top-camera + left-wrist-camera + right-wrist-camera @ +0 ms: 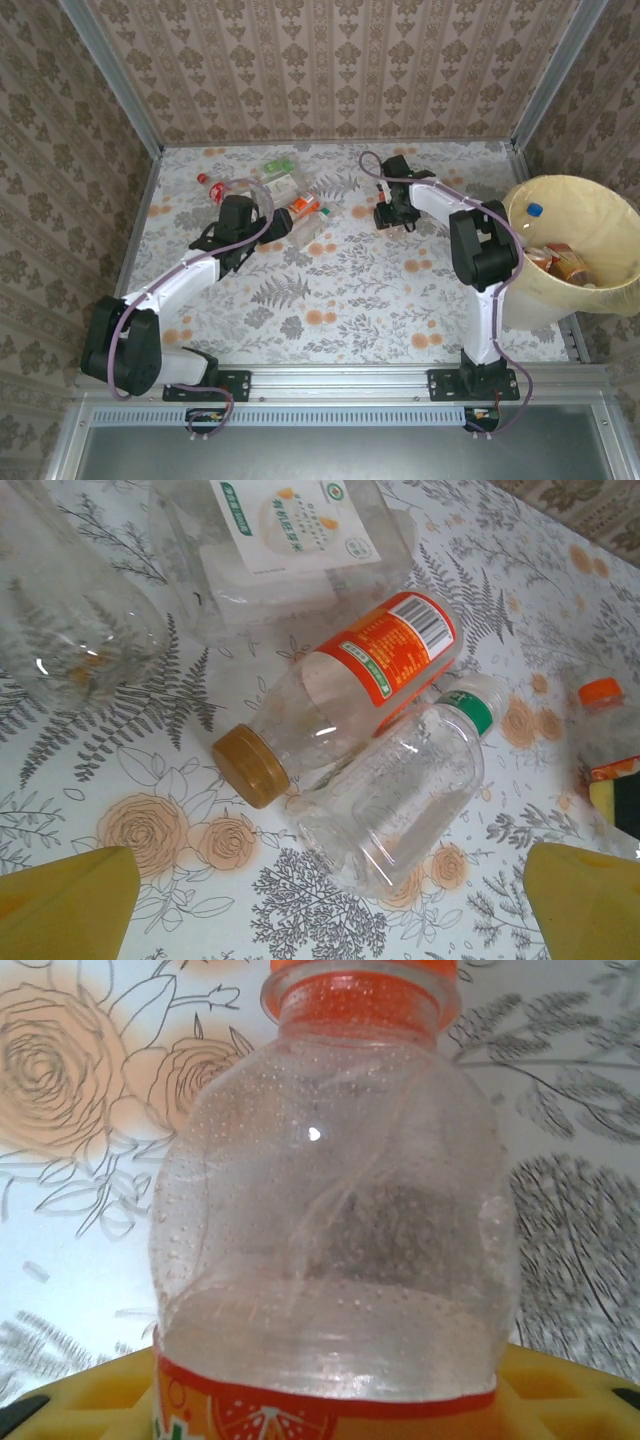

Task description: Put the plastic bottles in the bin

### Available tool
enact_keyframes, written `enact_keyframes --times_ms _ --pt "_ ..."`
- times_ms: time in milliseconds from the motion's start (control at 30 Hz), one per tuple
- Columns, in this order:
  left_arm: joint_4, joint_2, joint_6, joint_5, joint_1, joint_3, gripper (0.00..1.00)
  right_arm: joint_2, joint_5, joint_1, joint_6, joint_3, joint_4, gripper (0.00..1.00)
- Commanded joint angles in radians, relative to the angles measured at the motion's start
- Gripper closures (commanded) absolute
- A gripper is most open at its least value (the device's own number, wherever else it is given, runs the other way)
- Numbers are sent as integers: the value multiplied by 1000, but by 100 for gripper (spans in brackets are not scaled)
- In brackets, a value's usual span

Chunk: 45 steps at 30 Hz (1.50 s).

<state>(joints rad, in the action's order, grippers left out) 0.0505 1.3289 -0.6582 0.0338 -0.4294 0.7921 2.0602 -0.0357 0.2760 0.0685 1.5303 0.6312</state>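
Note:
I need to lift the orange-capped bottle with my right gripper, move it over the bin's opening and let go, because the bin's rim is higher than the tabletop.
Several plastic bottles lie at the back left of the table. An orange-labelled bottle with a brown cap rests against a clear bottle with a green neck ring. Beyond them lie a crushed white-labelled bottle and a red-capped bottle. My left gripper hovers open just short of the clear bottle. My right gripper is shut on an orange-capped, orange-labelled bottle low over the table. The bin stands at the right with bottles inside.
Another clear bottle lies left of the left gripper's line, and an orange-capped bottle lies to its right. Only bare table lies just left of the right gripper. Metal posts and patterned walls close in the table.

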Motion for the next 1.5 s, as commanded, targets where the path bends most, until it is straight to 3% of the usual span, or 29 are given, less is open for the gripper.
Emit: enact_keyframes --times_ms 0,200,567,933,1100,1167,1300,1467 --pt "-49 11 50 70 2 12 0 -165 34 8 56 -52 -30 47" --pt "-35 29 121 99 -20 45 0 -378 76 8 123 -143 -89 50" --pt "151 149 273 -41 -123 207 0 -649 146 8 175 -163 -160 54" --pt "296 364 428 -79 -185 398 1 -862 77 6 168 -98 -65 54" --pt "337 435 461 -195 -229 462 1 -952 -11 1 153 -93 -31 55" --pt "344 458 463 -249 -241 473 0 -985 -43 -14 144 -88 -3 55" --pt "396 507 455 -250 -241 515 0 -1045 -77 -93 130 -64 62 55" --pt "412 518 439 -250 -243 516 0 -1100 -121 -278 109 -15 185 55"
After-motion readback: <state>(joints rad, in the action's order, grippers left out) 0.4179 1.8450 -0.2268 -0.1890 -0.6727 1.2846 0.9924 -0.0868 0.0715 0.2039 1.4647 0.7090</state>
